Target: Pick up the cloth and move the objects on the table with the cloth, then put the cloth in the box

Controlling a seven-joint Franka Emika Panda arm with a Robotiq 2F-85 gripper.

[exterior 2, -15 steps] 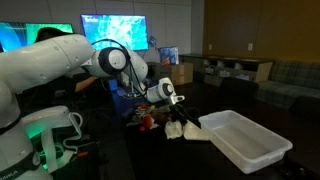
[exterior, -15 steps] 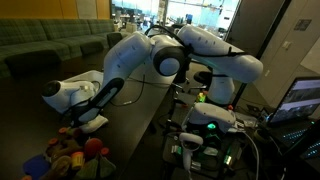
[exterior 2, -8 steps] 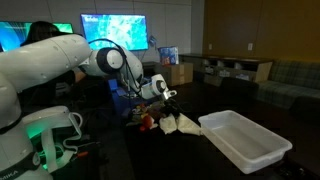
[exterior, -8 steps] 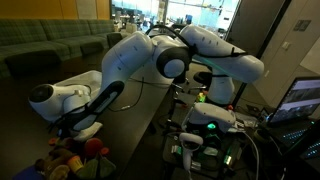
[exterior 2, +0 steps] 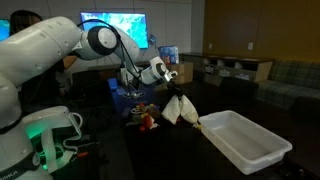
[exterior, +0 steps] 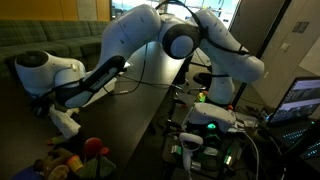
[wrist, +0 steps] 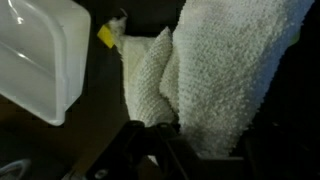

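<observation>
The cloth hangs low beside the white box [exterior 2: 245, 145], so it goes up across the box's rim in my gripper next, then down over the box's middle.
My gripper [exterior 2: 171, 82] is shut on a cream terry cloth [exterior 2: 180, 108] and holds it in the air; the cloth hangs down from the fingers. It also shows in an exterior view [exterior: 64, 121] and fills the wrist view [wrist: 215, 70], where my gripper [wrist: 175, 135] pinches its upper end. The white plastic box [exterior 2: 245, 145] stands on the dark table, below and beside the hanging cloth. It shows in the wrist view [wrist: 35, 60] at the left. A heap of small coloured objects [exterior 2: 146, 117] lies on the table by the cloth, also in an exterior view [exterior: 70, 157].
A small yellow object [wrist: 106, 36] lies on the dark table [exterior 2: 170, 150] between the box and the cloth. Monitors [exterior 2: 113, 28] stand behind the arm. A green sofa [exterior: 50, 45] lines the back wall. The robot base with green lights [exterior: 210, 125] stands at the table's side.
The arm has risen and lifted the cloth off the table; it lay spread on the table beside the objects and now hangs free. The box has not moved.
</observation>
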